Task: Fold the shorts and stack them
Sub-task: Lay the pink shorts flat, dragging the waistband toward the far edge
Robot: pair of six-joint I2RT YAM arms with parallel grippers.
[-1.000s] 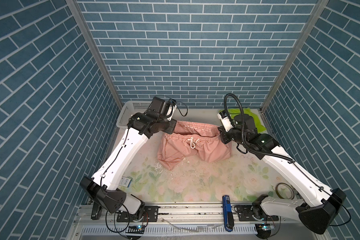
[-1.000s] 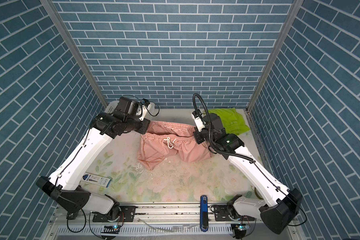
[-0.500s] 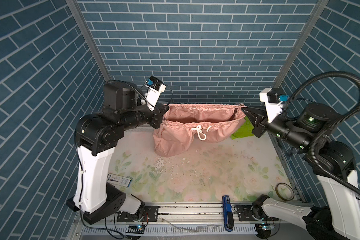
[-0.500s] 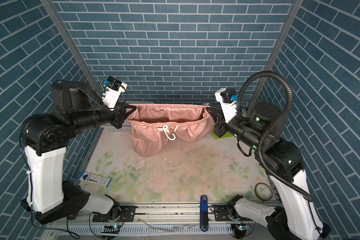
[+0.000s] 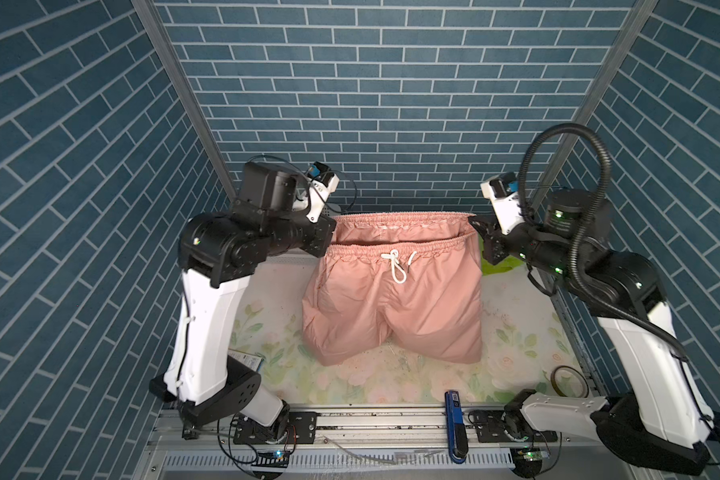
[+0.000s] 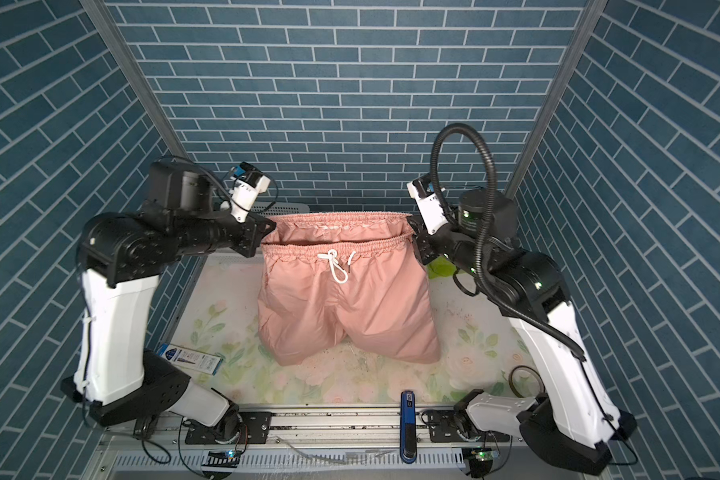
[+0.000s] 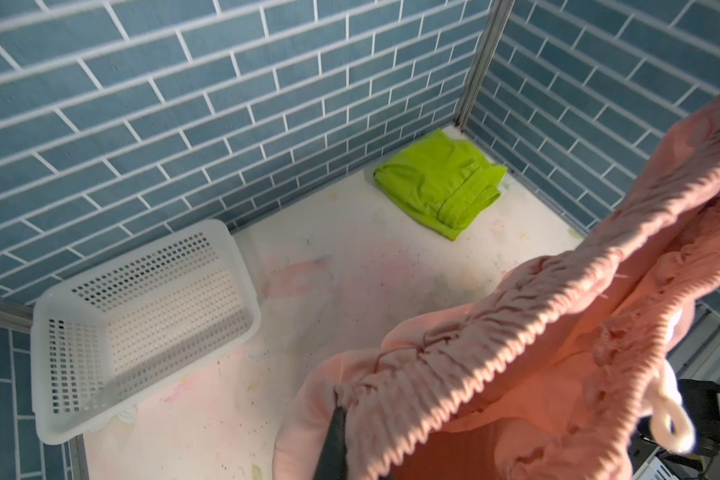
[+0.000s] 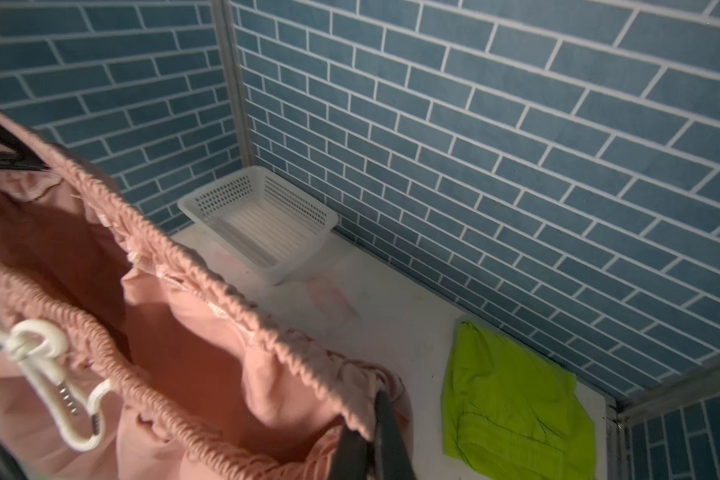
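Next, I carry my left gripper outward and down to the bare tabletop [image 7: 308, 257] beside the basket, releasing the waistband, since that place lies outward of and below the gripper.
The salmon-pink shorts [image 5: 395, 299] [image 6: 346, 307] hang in the air by the waistband, stretched wide, drawstring side facing the front, with the leg hems at the floral table. My left gripper [image 5: 332, 226] [image 6: 272, 226] [image 7: 339, 411] is shut on the waistband's left end. At the right end my right gripper [image 5: 472, 220] [image 6: 410, 222] [image 8: 366, 419] is shut on the same band. The lime-green shorts [image 7: 441, 183] [image 8: 512, 399] lie folded in the back right corner, partly hidden behind the right arm in both top views [image 5: 499, 266] [image 6: 439, 268].
A white perforated basket [image 7: 244, 274] [image 8: 221, 185] sits in the back left corner. Near the front right lies a tape roll [image 5: 566, 380] [image 6: 524, 380]. A blue tool [image 5: 454, 419] rests on the front rail, and a small printed box [image 6: 190, 357] lies front left.
A second ago the pink shorts lay bunched on the table under both low grippers. Both arms have risen and spread apart, and the shorts now hang fully unfurled.
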